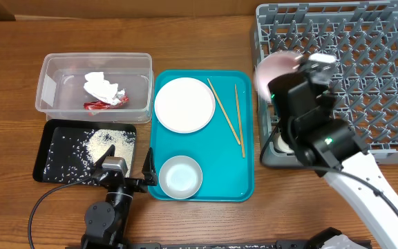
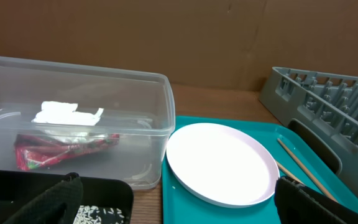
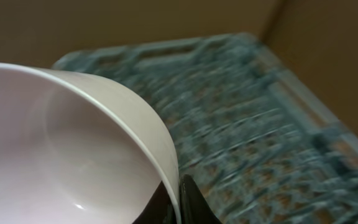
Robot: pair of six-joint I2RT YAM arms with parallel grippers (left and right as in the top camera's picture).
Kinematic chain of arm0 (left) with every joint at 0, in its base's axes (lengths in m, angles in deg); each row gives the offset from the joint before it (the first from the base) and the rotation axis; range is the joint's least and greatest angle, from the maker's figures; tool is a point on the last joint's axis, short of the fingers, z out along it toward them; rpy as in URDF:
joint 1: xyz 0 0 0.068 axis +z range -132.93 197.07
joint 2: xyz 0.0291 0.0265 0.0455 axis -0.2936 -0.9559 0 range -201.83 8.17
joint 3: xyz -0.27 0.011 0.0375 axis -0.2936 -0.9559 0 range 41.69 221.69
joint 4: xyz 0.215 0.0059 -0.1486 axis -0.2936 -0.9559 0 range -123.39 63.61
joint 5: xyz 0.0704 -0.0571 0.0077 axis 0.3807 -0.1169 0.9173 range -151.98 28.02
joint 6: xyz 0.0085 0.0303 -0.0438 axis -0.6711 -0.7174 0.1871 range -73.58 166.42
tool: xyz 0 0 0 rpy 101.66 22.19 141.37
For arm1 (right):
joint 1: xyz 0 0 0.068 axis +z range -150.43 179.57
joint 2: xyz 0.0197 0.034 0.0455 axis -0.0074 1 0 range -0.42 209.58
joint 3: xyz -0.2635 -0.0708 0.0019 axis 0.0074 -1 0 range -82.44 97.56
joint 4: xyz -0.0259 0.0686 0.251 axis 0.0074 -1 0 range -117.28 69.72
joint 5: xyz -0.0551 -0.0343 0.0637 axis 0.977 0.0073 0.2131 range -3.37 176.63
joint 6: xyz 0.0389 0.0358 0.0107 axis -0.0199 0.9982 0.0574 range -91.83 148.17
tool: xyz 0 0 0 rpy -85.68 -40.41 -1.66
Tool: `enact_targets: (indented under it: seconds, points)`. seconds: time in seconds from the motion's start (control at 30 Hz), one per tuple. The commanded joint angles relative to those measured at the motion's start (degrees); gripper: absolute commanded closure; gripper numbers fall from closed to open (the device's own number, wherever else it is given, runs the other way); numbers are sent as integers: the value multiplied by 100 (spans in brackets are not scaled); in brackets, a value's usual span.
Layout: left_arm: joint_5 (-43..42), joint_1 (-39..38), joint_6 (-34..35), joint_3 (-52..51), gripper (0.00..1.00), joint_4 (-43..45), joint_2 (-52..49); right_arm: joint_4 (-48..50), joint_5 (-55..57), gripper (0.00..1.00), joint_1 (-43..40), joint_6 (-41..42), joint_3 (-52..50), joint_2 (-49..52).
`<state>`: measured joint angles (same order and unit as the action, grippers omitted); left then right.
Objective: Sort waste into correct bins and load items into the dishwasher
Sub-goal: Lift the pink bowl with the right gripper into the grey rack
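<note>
My right gripper moves to the right in the overhead view next, then down among the rack's empty wires (image 1: 305,50) (image 3: 211,134), since the pink bowl still overhangs the rack's edge.
My right gripper (image 1: 297,69) is shut on the rim of a white bowl with a pinkish underside (image 1: 273,69), held tilted over the left edge of the grey dish rack (image 1: 365,90). In the right wrist view the bowl (image 3: 61,155) fills the left and the fingers (image 3: 178,202) pinch its rim. My left gripper (image 1: 119,166) is open and empty between the black tray with rice grains (image 1: 81,149) and the teal tray. The clear tub (image 1: 95,83) holds the red-and-white wrapper (image 1: 106,102) and white tissue (image 1: 99,86). A flat plate (image 1: 184,104), a bowl (image 1: 180,176) and two chopsticks (image 1: 226,114) lie on the teal tray.
The teal tray (image 1: 244,173) lies between the bins and the rack. Another white dish (image 1: 282,144) shows partly under my right arm at the rack's near left corner. A cardboard wall stands behind the table.
</note>
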<state>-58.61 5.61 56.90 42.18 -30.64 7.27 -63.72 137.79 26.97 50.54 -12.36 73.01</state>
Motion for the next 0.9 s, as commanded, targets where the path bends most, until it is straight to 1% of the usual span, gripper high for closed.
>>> enact_targets:
  seconds: [0.0,0.07,0.13,0.27,0.37,0.5,0.87]
  points:
    - [-42,20,24,-22,0,11,52,533,2238,96,-509,-125,74,216]
    - [-42,20,22,-22,0,11,52,929,2256,96,-866,-535,74,378]
    - [-42,20,24,-22,0,11,52,1095,2218,96,-1182,-796,74,573]
    - [-42,20,24,-22,0,11,52,1167,2194,96,-1829,-935,74,1093]
    - [-42,20,22,-22,0,11,52,1143,1805,96,-2120,-938,74,1449]
    - [-42,20,24,-22,0,11,52,1182,1631,96,-2190,-935,74,1788]
    - [-42,20,24,-22,0,11,52,1231,1622,96,-2190,-938,74,2780]
